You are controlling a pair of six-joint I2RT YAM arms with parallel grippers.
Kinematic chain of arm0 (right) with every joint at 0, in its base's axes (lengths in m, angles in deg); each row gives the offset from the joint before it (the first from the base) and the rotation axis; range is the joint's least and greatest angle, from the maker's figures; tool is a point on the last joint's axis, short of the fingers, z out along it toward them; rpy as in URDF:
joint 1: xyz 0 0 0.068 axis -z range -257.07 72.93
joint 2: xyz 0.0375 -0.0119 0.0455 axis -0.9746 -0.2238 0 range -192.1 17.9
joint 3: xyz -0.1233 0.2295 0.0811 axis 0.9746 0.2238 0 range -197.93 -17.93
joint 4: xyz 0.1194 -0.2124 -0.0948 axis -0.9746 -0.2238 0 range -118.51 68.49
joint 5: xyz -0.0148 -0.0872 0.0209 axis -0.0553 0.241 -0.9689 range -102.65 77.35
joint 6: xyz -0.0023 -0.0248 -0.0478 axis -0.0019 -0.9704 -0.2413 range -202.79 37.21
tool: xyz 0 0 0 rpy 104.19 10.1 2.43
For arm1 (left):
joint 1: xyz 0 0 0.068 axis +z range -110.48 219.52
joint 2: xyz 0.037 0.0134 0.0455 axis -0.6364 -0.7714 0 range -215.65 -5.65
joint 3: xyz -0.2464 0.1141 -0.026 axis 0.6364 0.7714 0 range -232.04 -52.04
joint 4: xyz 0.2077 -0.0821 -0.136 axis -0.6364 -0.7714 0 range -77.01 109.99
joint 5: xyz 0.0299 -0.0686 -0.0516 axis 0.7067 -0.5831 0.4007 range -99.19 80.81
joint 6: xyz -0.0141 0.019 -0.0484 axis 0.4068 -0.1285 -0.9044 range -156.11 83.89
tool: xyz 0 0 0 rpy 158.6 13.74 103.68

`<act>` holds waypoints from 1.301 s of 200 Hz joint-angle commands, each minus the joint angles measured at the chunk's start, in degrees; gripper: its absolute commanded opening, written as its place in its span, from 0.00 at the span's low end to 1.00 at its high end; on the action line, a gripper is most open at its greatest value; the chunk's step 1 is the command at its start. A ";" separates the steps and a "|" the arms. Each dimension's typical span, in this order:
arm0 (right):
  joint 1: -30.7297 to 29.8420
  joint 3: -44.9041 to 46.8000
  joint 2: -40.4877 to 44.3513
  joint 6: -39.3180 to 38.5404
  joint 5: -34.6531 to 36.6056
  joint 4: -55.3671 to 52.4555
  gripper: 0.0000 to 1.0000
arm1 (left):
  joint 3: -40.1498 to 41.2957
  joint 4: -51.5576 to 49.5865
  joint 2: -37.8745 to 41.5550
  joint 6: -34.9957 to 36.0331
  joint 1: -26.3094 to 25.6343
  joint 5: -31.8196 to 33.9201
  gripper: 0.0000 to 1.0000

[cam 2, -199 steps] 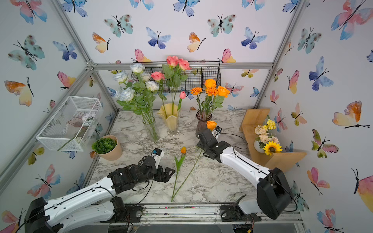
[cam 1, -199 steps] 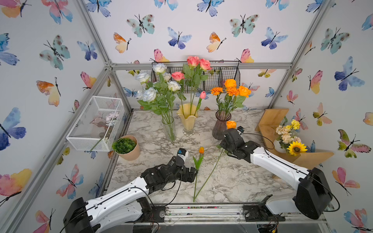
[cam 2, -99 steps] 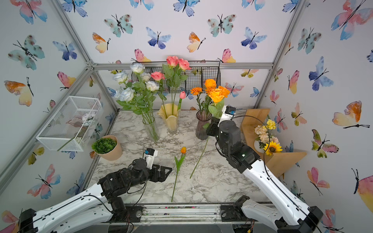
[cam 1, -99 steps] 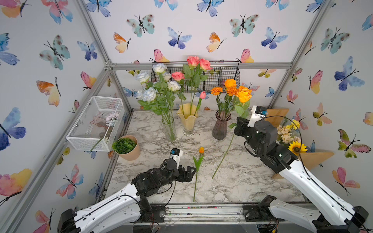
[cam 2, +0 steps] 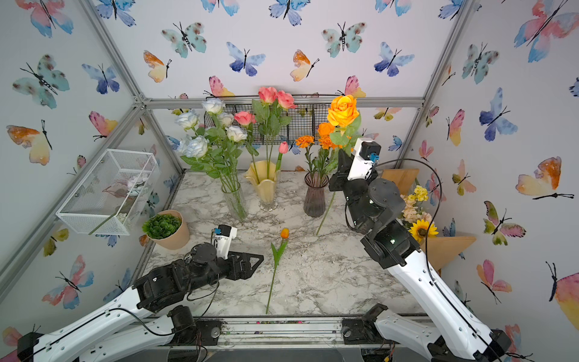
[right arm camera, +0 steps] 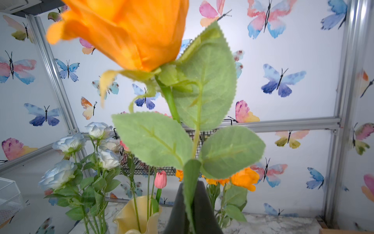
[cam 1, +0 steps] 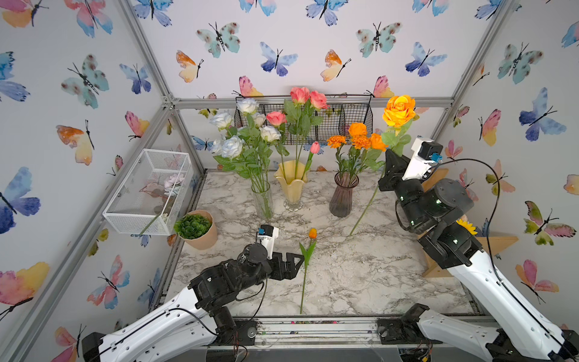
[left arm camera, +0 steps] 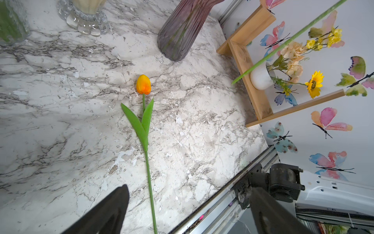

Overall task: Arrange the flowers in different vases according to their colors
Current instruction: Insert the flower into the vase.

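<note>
My right gripper is going to move up and outward next, then lower the orange rose's stem into the opening of the ribbed purple vase (cam 1: 343, 197) and release it. Orange marigolds stand in that vase.
My right gripper (cam 1: 391, 163) (right arm camera: 192, 194) is shut on the stem of an orange rose (cam 1: 398, 110) (cam 2: 343, 110). The rose is held upright, high and just right of the ribbed purple vase (cam 1: 343, 197), which holds orange marigolds. White roses stand in the clear glass vase (cam 1: 262, 200). Pink roses and a pink bud are in the yellow vase (cam 1: 291, 185). An orange tulip (cam 1: 312, 233) (left arm camera: 143, 84) lies flat on the marble, stem toward the front edge. My left gripper (cam 1: 296, 261) (left arm camera: 188, 190) is open, low, and just left of that stem.
A tan pot with a green succulent (cam 1: 195, 228) sits at the left. A white wire basket (cam 1: 150, 191) hangs on the left wall, and a black wire basket (cam 1: 332, 122) on the back wall. A wooden shelf with a sunflower bouquet (cam 2: 421, 230) stands at the right.
My right arm lifted the orange rose off the table and swung it upright beside the purple vase. My left gripper shifted only slightly beside the tulip and stayed open.
</note>
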 commanded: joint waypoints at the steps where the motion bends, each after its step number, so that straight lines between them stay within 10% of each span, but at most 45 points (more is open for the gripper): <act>1: 0.16 -6.54 -5.14 -6.00 -1.19 6.91 0.03 | 0.82 -2.31 0.88 -0.28 -0.27 3.68 0.99; 98: 3.39 -29.28 -27.46 -15.24 -1.55 14.16 0.03 | 2.20 3.97 -4.86 4.89 -0.21 5.14 0.99; 243: 10.36 -5.04 -25.80 2.31 -7.97 16.21 0.02 | 5.92 15.47 -13.14 7.76 2.54 1.11 0.99; 260: 10.35 -3.52 -25.20 3.03 -7.04 15.10 0.29 | 5.84 15.44 -13.94 7.52 2.64 1.52 0.99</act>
